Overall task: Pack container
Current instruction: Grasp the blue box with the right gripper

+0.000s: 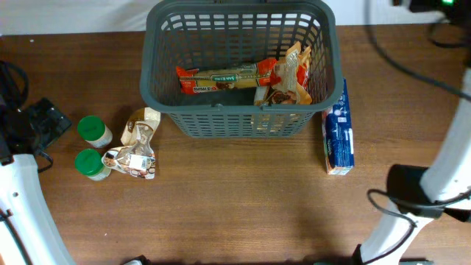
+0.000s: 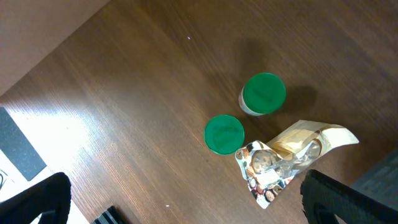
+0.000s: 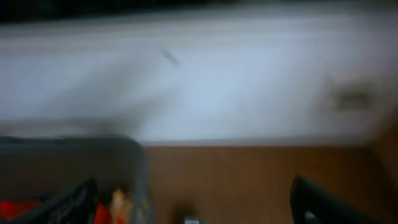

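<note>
The blue box is still outside the container (image 1: 154, 88), so my right gripper will next tilt downward, then lower to the blue box's far end beside the container's side.
The dark grey container (image 1: 154, 88) stands at the back middle of the table. It holds a long red-and-orange snack packet (image 1: 228, 77) and an orange snack bag (image 1: 294, 73). Its blurred corner shows in the right wrist view (image 3: 140, 180). My left gripper (image 2: 186, 208) is open and empty above the table, near two green-lidded jars (image 2: 263, 93) (image 2: 224, 134) and a brown-and-white printed snack pouch (image 2: 270, 168). In the overhead view it (image 1: 45, 121) is left of the jars. My right gripper (image 3: 193, 202) is open and empty beside the container's right side, and its view is blurred.
In the overhead view the two jars (image 1: 93, 130) (image 1: 90, 163) and one snack pouch (image 1: 140, 125) (image 1: 132, 162) lie left of the container. A blue box (image 1: 338, 132) lies along its right wall. Cables run at the back right.
</note>
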Robot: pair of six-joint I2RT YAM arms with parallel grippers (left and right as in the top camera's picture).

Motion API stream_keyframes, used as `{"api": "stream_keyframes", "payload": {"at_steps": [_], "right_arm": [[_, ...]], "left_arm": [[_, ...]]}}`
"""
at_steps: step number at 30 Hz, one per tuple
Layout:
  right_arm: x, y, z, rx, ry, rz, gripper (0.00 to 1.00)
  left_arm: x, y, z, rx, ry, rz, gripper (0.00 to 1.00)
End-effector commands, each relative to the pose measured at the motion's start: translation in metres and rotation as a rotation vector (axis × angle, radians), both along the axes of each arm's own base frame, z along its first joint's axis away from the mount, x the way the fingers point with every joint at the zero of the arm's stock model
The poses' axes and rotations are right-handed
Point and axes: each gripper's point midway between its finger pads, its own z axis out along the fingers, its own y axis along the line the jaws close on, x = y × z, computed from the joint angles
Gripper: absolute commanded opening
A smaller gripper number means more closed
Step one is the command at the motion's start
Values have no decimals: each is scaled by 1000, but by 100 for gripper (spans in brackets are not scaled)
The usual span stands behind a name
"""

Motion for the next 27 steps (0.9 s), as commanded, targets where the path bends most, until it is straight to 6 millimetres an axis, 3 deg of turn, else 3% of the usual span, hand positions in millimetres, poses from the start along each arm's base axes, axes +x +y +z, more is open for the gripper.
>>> {"api": "stream_keyframes", "payload": {"at_steps": [1, 4, 8, 14, 23, 27], "right_arm": [[18, -54, -109, 198, 322, -192, 87], [5, -62, -169, 273, 539, -223, 81], [-11, -40, -249, 336, 825, -199, 80], [-26, 0, -329, 293, 1033, -57, 82], [-47, 36, -402, 279, 1155, 35, 85], [-57, 43, -423, 307, 1182, 47, 79]], "left_arm": [[1, 1, 3, 6, -4, -10, 99], [1, 1, 3, 6, -3, -10, 99], [1, 1, 3, 6, -4, -10, 99], [1, 1, 3, 6, -4, -10, 99], [1, 1, 3, 6, -3, -10, 99], [1, 1, 3, 6, -4, -10, 99]]}}
